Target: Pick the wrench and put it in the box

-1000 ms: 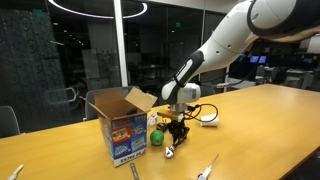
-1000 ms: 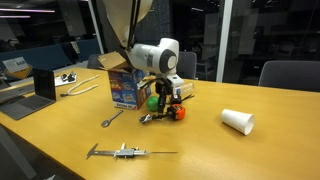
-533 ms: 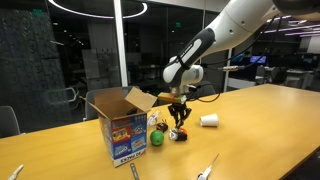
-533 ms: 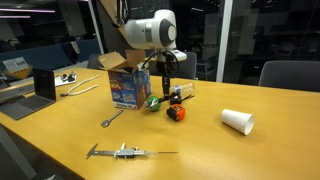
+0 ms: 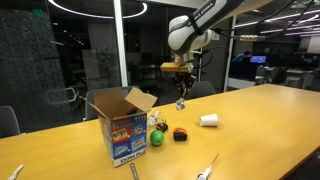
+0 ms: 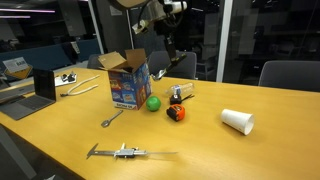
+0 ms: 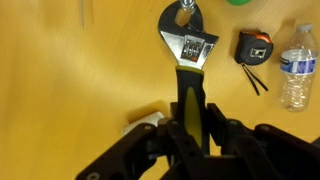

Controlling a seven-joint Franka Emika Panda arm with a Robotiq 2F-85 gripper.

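Note:
My gripper rises and moves across to the open box with raised flaps next, then lowers over its opening (image 5: 122, 106), since the wrench hangs off to one side.
My gripper (image 7: 188, 130) is shut on the yellow-and-black handle of an adjustable wrench (image 7: 188, 48), whose silver head points away from the wrist camera. In both exterior views the gripper (image 5: 181, 74) (image 6: 167, 14) holds the wrench (image 5: 181, 100) (image 6: 166, 42) hanging head down, high above the table. The open cardboard box (image 5: 120, 125) (image 6: 128, 80) with blue printed sides stands on the table, below and to one side of the gripper, flaps up.
On the table under the gripper lie a green ball (image 5: 156, 139) (image 6: 153, 102), an orange-black tape measure (image 5: 180, 134) (image 7: 254, 46), a water bottle (image 7: 296, 68) and a tipped white cup (image 5: 208, 120) (image 6: 237, 121). A small spoon (image 6: 112, 118) and a long tool (image 6: 125, 152) lie nearer the front edge.
The gripper has risen from table level beside the ball and tape measure to well above the table, carrying the wrench up with it.

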